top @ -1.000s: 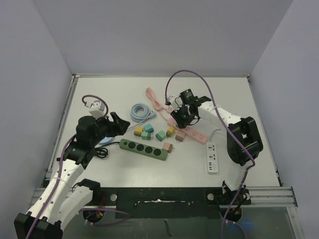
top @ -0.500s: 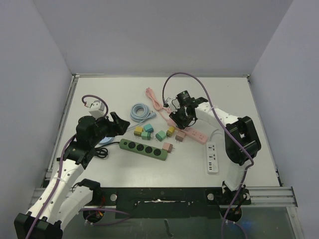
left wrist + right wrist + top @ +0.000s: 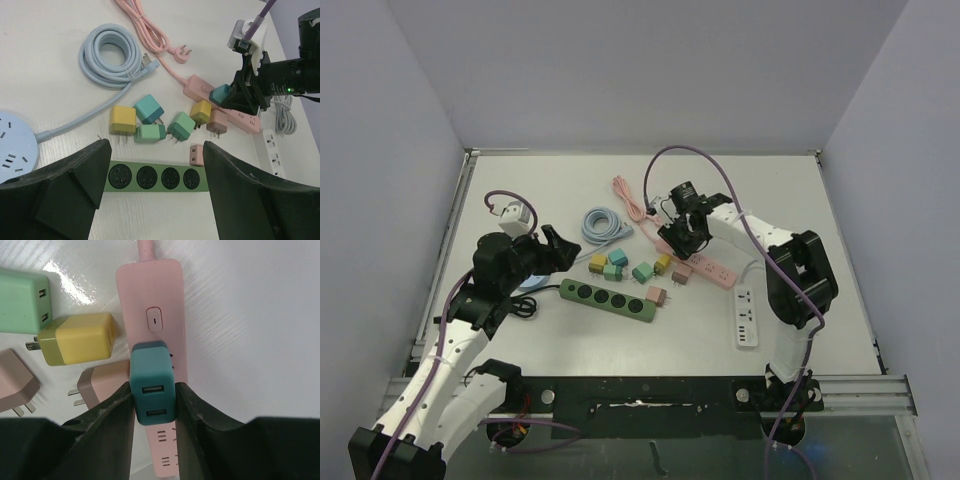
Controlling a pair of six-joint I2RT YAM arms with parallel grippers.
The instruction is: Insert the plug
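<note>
The loose yellow plug (image 3: 663,263) (image 3: 201,111) near the pink power strip is below my left gripper and to its right in the top view. I will move over there next and go down with my fingers around the plug's sides.
A teal plug (image 3: 152,387) with two USB ports stands on the pink power strip (image 3: 160,300), just past the strip's switch. My right gripper (image 3: 153,405) is shut on it, one finger against each side. How deep its prongs sit is hidden under its body. In the top view the right gripper (image 3: 675,240) hangs over the left end of the pink power strip (image 3: 710,268). My left gripper (image 3: 156,149) is open and empty, held above the green power strip (image 3: 155,176) with four round sockets.
Loose plugs lie between the strips: yellow (image 3: 122,120), teal (image 3: 148,107), two green (image 3: 181,125), olive (image 3: 201,111), brown-pink (image 3: 217,121) and a pink one (image 3: 196,155). A coiled blue cable (image 3: 107,60), a round blue strip (image 3: 15,145) and a white strip (image 3: 747,318) also lie here.
My right gripper has shifted slightly left over the pink strip with the teal plug between its fingers. The left arm has not moved.
</note>
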